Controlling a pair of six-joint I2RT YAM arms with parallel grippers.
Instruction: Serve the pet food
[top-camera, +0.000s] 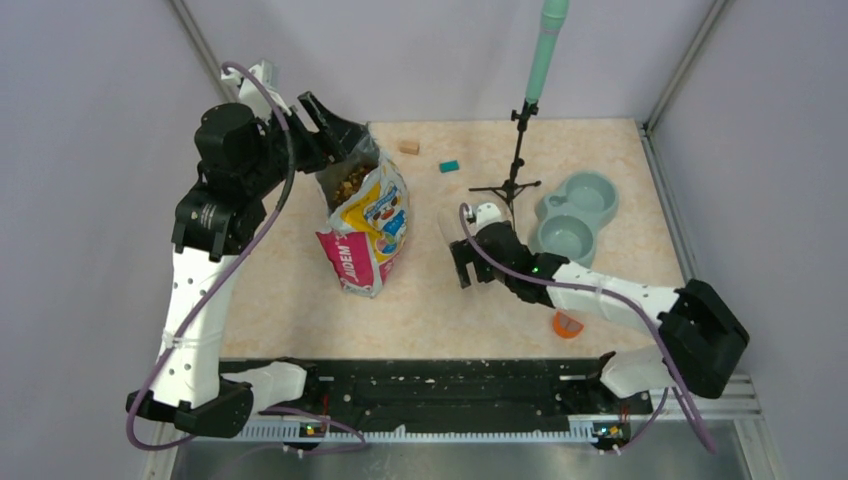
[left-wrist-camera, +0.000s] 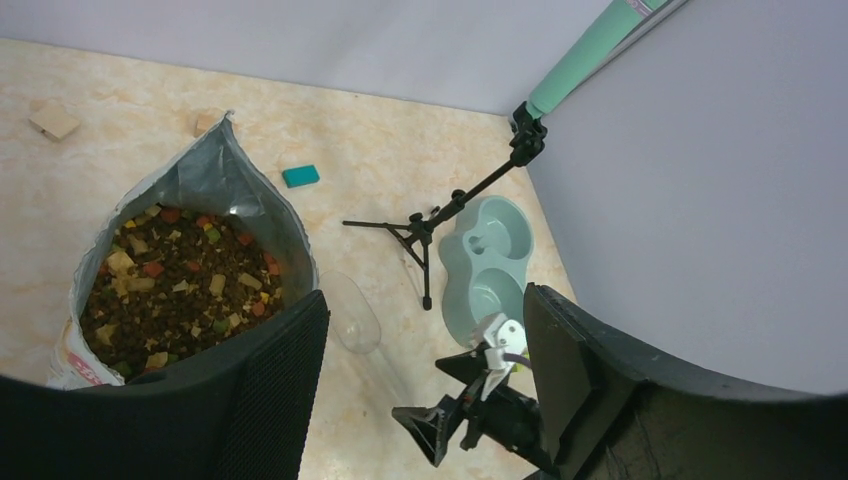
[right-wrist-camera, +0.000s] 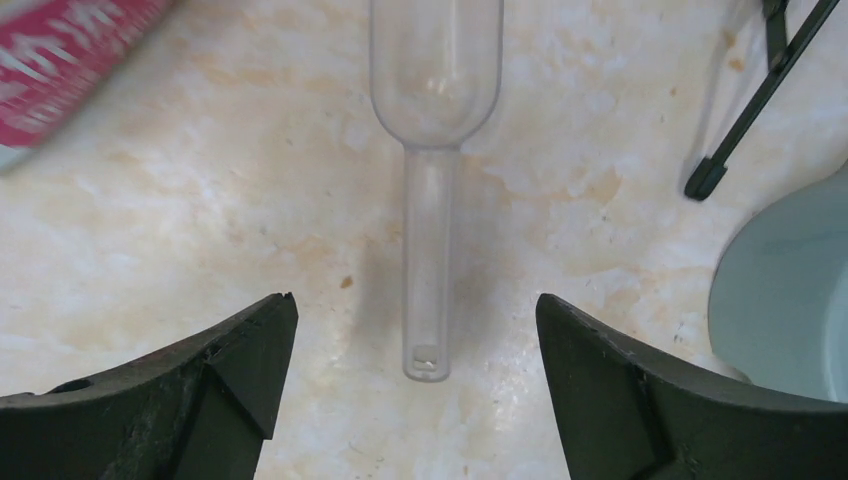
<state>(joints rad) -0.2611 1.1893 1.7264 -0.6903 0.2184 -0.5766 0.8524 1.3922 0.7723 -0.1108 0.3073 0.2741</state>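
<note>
The scoop's clear handle (right-wrist-camera: 427, 285) is below, already lined up between the open fingers, so the robot's right gripper should go down around it next and close.
The pet food bag (top-camera: 368, 232) stands open at the back left, with brown kibble (top-camera: 352, 183) mixed with coloured bits showing in its mouth (left-wrist-camera: 180, 290). My left gripper (top-camera: 335, 130) is open and empty, just above the bag's far rim (left-wrist-camera: 425, 300). A clear plastic scoop (right-wrist-camera: 435, 80) lies empty on the table between the bag and the teal double bowl (top-camera: 575, 215). My right gripper (top-camera: 472, 272) is open, hovering with the scoop's handle (right-wrist-camera: 428, 270) between its fingers (right-wrist-camera: 415, 300), not touching it. The bowl (right-wrist-camera: 790, 290) is empty.
A black tripod stand with a teal pole (top-camera: 515, 150) stands just left of the bowl. A tan wooden block (top-camera: 408, 147) and a small teal block (top-camera: 449, 166) lie at the back. An orange object (top-camera: 567, 325) lies under my right arm. Walls enclose the table.
</note>
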